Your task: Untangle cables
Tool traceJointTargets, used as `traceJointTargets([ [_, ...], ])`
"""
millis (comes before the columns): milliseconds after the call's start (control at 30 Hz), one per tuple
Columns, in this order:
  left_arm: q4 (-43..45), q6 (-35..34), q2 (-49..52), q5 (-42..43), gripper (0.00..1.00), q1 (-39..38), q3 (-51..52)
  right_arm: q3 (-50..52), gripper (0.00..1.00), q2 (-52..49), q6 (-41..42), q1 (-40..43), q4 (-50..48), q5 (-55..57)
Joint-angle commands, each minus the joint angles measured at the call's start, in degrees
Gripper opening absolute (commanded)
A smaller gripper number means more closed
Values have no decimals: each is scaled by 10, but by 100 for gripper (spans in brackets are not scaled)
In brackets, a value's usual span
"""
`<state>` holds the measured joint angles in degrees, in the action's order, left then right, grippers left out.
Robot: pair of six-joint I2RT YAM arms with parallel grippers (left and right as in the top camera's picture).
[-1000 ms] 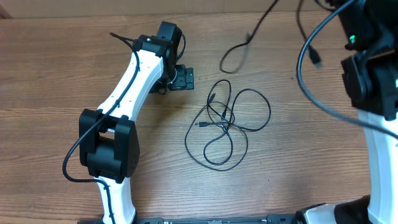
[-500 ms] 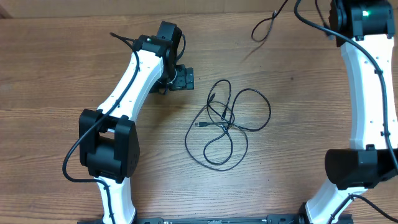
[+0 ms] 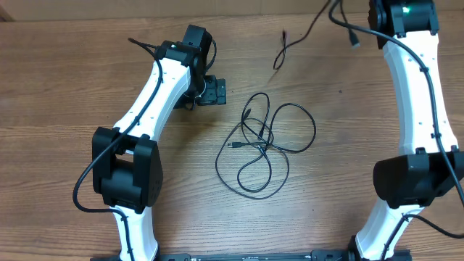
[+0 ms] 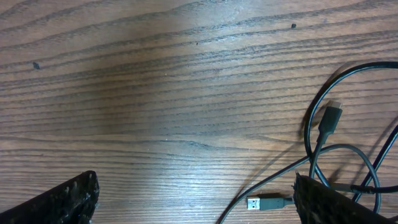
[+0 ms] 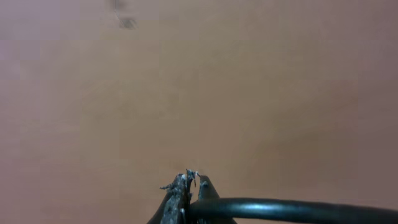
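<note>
I should next move my right gripper down and to the right in the overhead view, over bare wood by the table's far edge, away from the tangle.
A tangle of thin black cables lies in loops on the wooden table, just right of my left gripper. In the left wrist view that gripper is open above bare wood, with a silvery USB plug and a black plug near its right finger. My right gripper is shut on a black cable, high above the table. In the overhead view that cable hangs near the far edge, and a plug end dangles beside the right arm.
The left arm stretches from the front edge toward the middle of the table. The right arm's elbow stands at the right side. Bare wood lies between the tangle and both arms.
The right arm has swung back toward the far edge and drawn its held cable with it. The hanging loop has shifted right and up. The left arm and the tangle have not moved.
</note>
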<state>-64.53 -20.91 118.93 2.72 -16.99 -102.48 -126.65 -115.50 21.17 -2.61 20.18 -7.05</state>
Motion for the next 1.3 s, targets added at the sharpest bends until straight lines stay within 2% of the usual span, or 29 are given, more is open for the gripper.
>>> traceJointTargets([
  [0,1,-5,-2,-4,100,2,-8,-12,4,-34,-58,50,2,70],
  [233,1,-5,-2,-4,100,2,-8,-12,4,-172,-78,164,-22,70],
  [600,1,-5,-2,-4,100,2,-8,-12,4,-195,-75,325,-45,70],
  [667,1,-5,-2,-4,100,2,-8,-12,41,-195,-75,341,-41,62],
  [700,1,-5,-2,-4,100,2,-8,-12,67,-195,-75,345,-35,49],
  [733,1,-5,-2,-4,100,2,-8,-12,100,-195,-76,348,-28,34],
  [1000,1,-5,-2,-4,100,2,-8,-14,100,-189,-76,351,70,-26],
  [1167,1,-5,-2,-4,100,2,-8,-14,100,-173,-82,351,200,-99],
  [1267,1,-5,-2,-4,100,2,-8,-14,100,-168,-130,348,303,-129],
])
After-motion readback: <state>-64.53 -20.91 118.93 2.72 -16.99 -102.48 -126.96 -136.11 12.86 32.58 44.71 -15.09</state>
